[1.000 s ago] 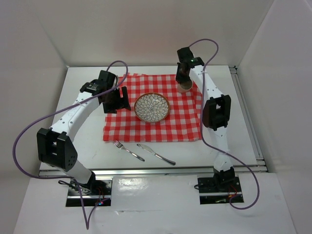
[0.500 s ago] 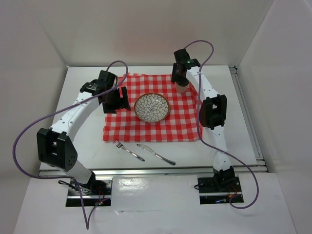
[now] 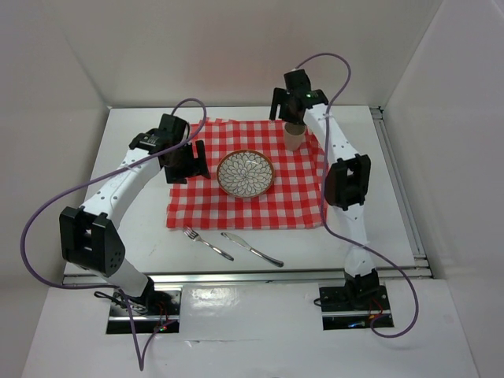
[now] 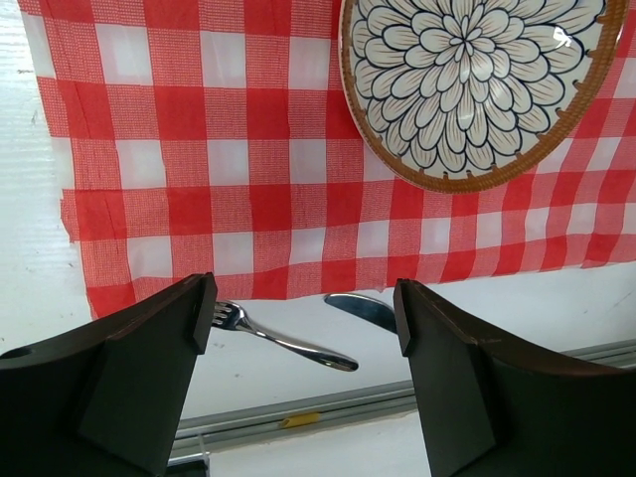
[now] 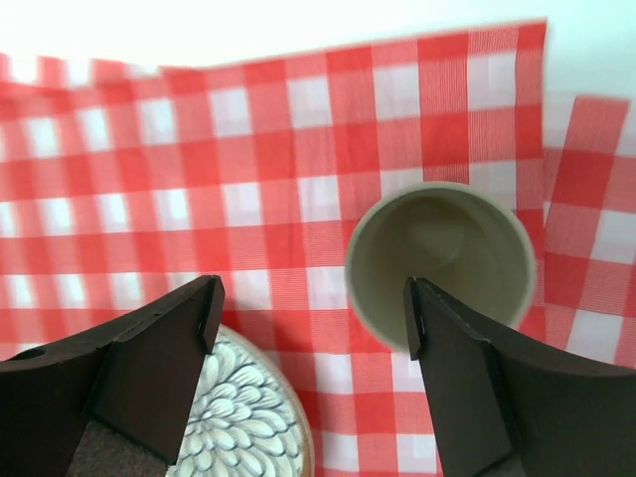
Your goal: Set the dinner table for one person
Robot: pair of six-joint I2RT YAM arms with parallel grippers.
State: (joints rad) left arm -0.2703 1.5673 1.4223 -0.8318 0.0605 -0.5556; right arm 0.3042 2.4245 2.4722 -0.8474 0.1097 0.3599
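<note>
The knife still lies off the cloth, so I will bring my right gripper back past the plate [image 3: 246, 173], turn it and lower it onto the knife's handle [image 3: 258, 253].
The white dinner table [image 3: 134, 228] carries a red-and-white checked cloth [image 3: 291, 201]. A flower-patterned plate [image 3: 246, 173] sits at the cloth's middle. A beige cup [image 3: 295, 139] stands upright on the far right of the cloth. My right gripper [image 3: 292, 116] hangs open just above the cup, holding nothing. In the right wrist view the cup [image 5: 442, 253] lies partly under the right finger and the plate [image 5: 243, 427] under the left. My left gripper [image 3: 189, 161] stands open over the cloth's left edge, empty. A fork [image 3: 206, 243] and a knife [image 3: 252, 248] lie in front of the cloth.
A silver rail [image 3: 252, 274] runs along the table's near edge and another [image 3: 398, 189] along its right side. White walls enclose the table on three sides. In the left wrist view the fork [image 4: 283, 338] and knife [image 4: 363, 310] lie between cloth [image 4: 229, 149] and rail.
My right gripper has opened, let go of the cup and risen a little toward the far side. The cup stays standing on the cloth. The left arm has not moved.
</note>
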